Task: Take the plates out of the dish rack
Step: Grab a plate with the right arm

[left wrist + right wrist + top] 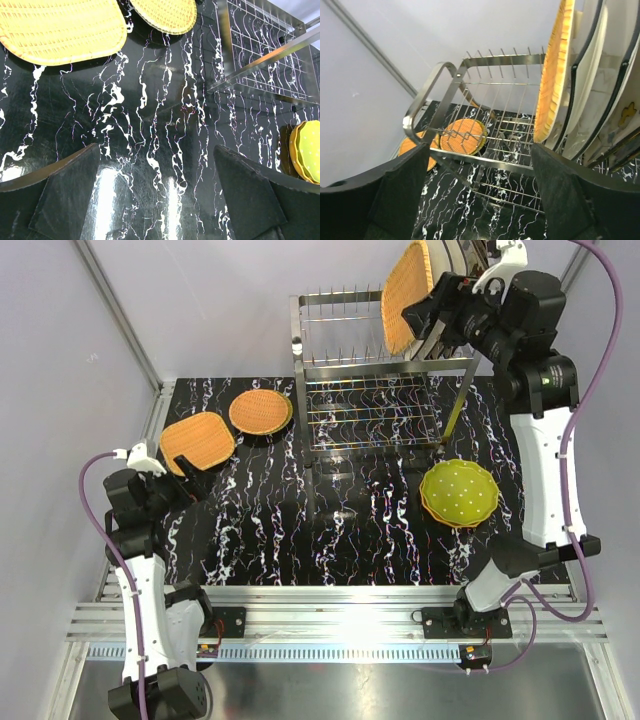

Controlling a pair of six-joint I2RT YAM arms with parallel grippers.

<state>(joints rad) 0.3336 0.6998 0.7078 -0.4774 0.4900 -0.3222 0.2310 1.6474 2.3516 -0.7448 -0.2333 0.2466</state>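
My right gripper turns and shifts toward the right in the right wrist view onto the orange plate's near rim [553,107] next, since that stands outside its fingers.
The steel dish rack [375,390] stands at the back of the table. An orange woven plate [407,295] stands on edge in its top right prongs, with cream plates [455,260] behind it. My right gripper [425,315] is open beside that orange plate. In the right wrist view the plate's rim [552,75] sits just above the right fingertip [555,185], and rack wires, with a round woven plate beyond them, show between the jaws. My left gripper [192,485] hovers open over the table, near a squarish orange woven plate [197,440]. A round woven plate [261,411] and a lime-green dotted plate [459,492] lie flat.
The table is black marble-patterned [300,530]. The rack's lower grid shelf [370,415] holds nothing. White walls close in behind and on both sides. In the right wrist view a cream plate [587,90] and a yellow-marked one [626,114] stand behind the orange one.
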